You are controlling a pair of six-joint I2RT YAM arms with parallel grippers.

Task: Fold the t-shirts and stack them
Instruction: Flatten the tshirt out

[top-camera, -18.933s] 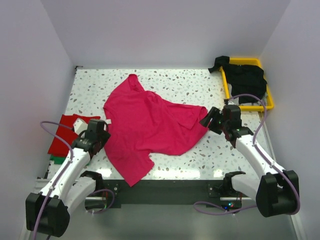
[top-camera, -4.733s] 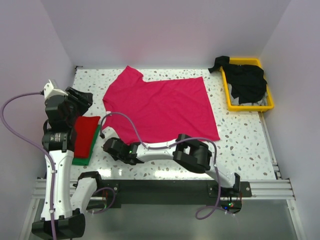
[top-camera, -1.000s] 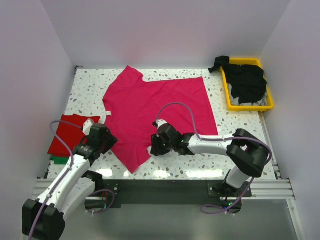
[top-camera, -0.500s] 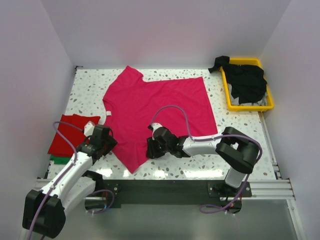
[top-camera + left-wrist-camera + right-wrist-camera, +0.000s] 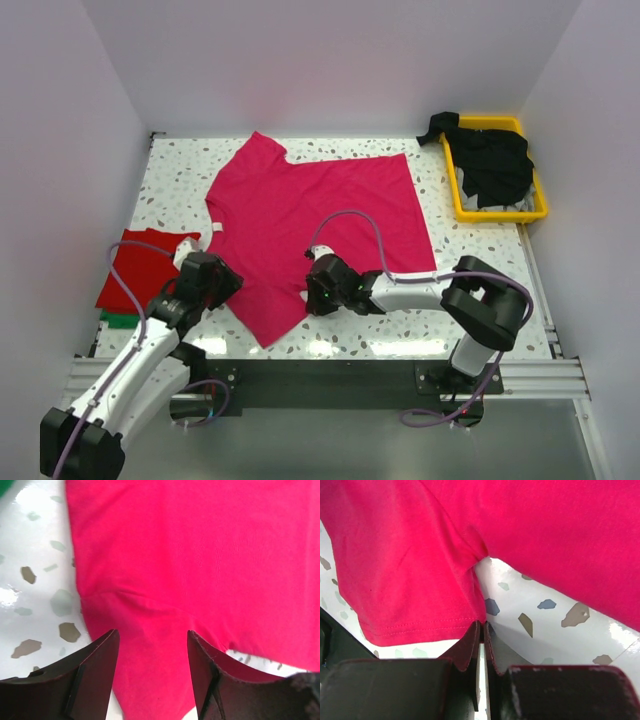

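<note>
My left gripper is farther out than the near sleeve's tip [image 5: 263, 337], which is nearer my base, and will lower back onto it, since only the hem's other corner is held.
A magenta-pink t-shirt [image 5: 320, 210] lies spread flat on the speckled table, one sleeve pointing toward the near edge. My left gripper [image 5: 222, 283] hovers open over that sleeve's left side, and pink cloth [image 5: 200, 555] shows between its fingers [image 5: 152, 635]. My right gripper [image 5: 312, 295] sits at the sleeve's right corner. Its jaws [image 5: 481, 624] are shut on the hem corner of the pink cloth [image 5: 405, 570]. A folded red t-shirt [image 5: 135, 270] lies on a green one [image 5: 118, 320] at the left. Black t-shirts [image 5: 492, 160] are heaped at the back right.
The black shirts fill a yellow tray [image 5: 453, 190] at the back right corner, one spilling over its left rim. White walls close in the table on three sides. A dark rail runs along the near edge just below the sleeve.
My right gripper has closed at the sleeve's corner; it stood open half a second ago. The left gripper has edged slightly toward the sleeve. The shirt lies as before, except that the sleeve's right corner has been drawn slightly to the right.
</note>
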